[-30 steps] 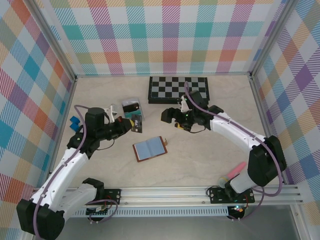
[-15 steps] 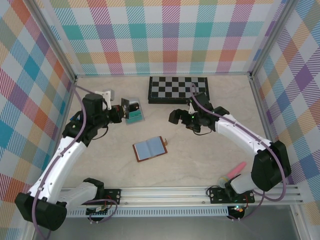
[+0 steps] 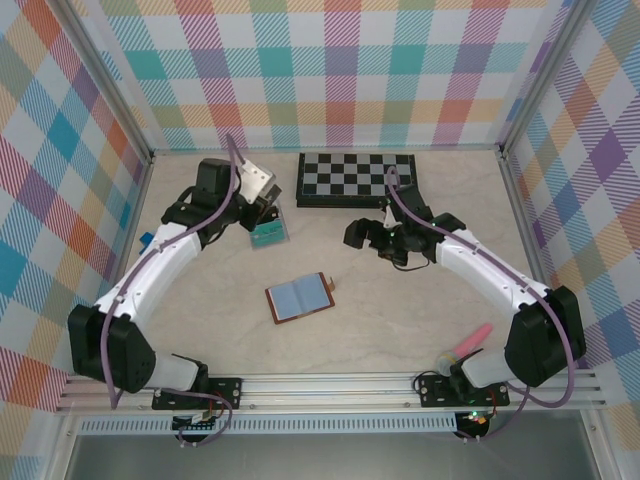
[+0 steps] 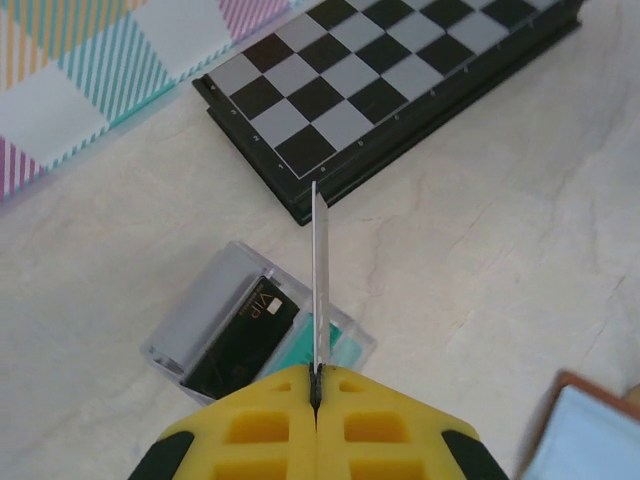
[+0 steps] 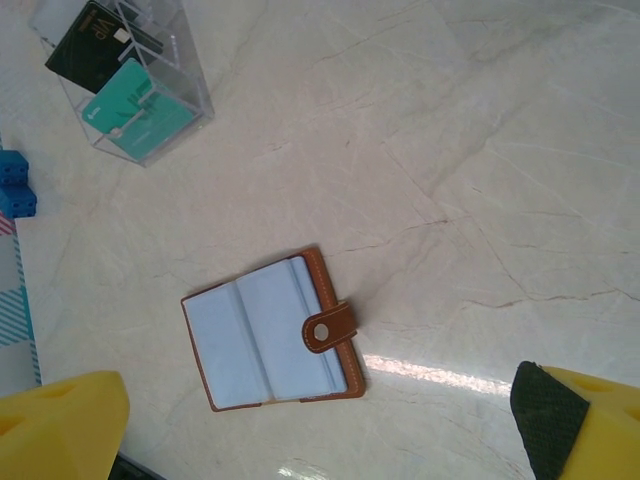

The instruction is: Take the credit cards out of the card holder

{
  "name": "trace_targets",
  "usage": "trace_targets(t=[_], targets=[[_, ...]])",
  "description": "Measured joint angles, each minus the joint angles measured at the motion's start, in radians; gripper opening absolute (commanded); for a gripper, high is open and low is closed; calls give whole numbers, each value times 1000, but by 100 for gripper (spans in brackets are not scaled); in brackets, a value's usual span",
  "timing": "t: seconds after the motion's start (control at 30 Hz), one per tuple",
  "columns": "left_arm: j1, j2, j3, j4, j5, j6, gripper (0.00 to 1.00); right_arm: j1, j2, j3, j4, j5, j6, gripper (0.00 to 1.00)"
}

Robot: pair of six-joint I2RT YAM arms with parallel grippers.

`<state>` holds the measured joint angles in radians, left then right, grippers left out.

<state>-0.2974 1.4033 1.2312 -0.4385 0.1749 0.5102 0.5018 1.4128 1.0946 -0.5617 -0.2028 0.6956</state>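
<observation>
My left gripper should first turn in line with the dark credit card's slanted section of the tray, then lower the thin credit card (image 4: 318, 270) into it.
The card holder (image 3: 298, 297) lies spread open on the table, blue-grey lining up and its brown clasp tab on the right; it appears as well as the card holder (image 5: 270, 340). My left gripper (image 4: 316, 380) is shut on a thin credit card (image 4: 318, 270) seen edge-on, upright above a clear tray (image 4: 200, 300). In that tray lie a dark credit card (image 4: 240, 335) and a teal one (image 4: 343, 345). From above, the left gripper (image 3: 263, 211) hangs over the tray (image 3: 268, 233). My right gripper (image 3: 358, 235) is open and holds nothing, its fingers (image 5: 60, 425) wide apart behind and to the right of the holder.
A black-and-grey chessboard (image 3: 357, 178) lies at the back of the table, to the right of the tray and a little further back. A small blue block (image 3: 147, 240) sits by the left wall. A pink object (image 3: 470, 345) rests near the right arm's base. Plaid walls enclose three sides.
The left gripper has carried the card a little back, from beside the tray to over it. The right gripper has drawn slightly right and stayed open.
</observation>
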Motion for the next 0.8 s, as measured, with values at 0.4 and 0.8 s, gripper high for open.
trace_targets(t=[0.4, 0.8], targets=[[111, 217, 110, -90, 139, 461, 0, -29, 19, -5, -42, -6, -1, 100], [113, 388, 259, -176, 98, 678, 0, -31, 27, -10, -46, -40, 19, 100]])
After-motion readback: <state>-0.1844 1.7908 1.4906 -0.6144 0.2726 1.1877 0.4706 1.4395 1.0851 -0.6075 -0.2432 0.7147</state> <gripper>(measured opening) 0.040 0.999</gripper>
